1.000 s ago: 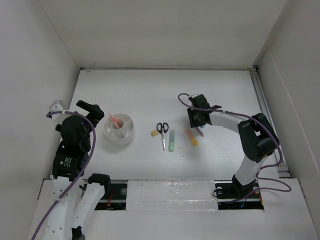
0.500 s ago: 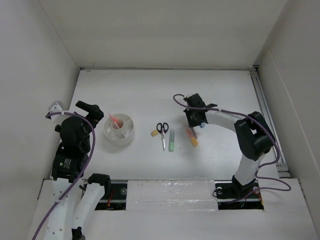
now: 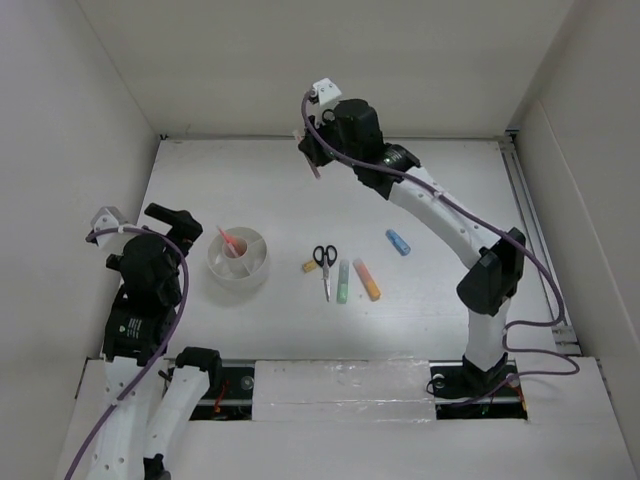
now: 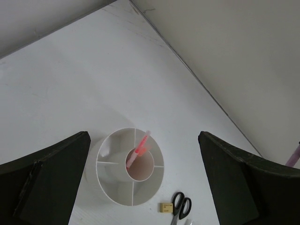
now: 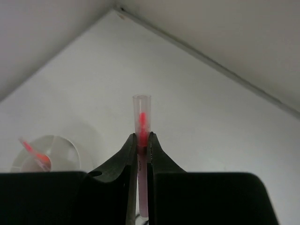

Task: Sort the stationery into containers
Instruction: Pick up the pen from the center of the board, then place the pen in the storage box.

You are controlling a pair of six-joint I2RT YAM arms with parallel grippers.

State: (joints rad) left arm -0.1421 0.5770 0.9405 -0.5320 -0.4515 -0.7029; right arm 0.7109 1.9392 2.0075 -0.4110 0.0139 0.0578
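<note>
The robot's right gripper should move back, down and to the left in the top view, over the middle cup of the white container, to let go of its pen there, as another pen leans there.
My right gripper (image 3: 314, 160) hangs high over the back of the table, shut on a thin pink pen (image 5: 141, 112) whose clear cap sticks out past the fingertips (image 5: 132, 140). The round white container (image 3: 238, 258) stands at the left with another pink pen (image 3: 230, 241) leaning in its middle cup. On the table lie black scissors (image 3: 324, 265), a tan eraser (image 3: 309, 266), and three markers: green (image 3: 343, 282), orange (image 3: 367, 280) and blue (image 3: 398, 242). My left gripper (image 3: 170, 222) is open, just left of the container (image 4: 101, 157), holding nothing.
White walls close the table at the back and on both sides. A rail (image 3: 530, 230) runs along the right edge. The right arm (image 3: 440, 215) arches over the table's right half, above the blue marker.
The right gripper shut on the pink pen by the orange marker, lifted it and swung up to the back left. The blue marker now shows. The left arm has hardly moved.
</note>
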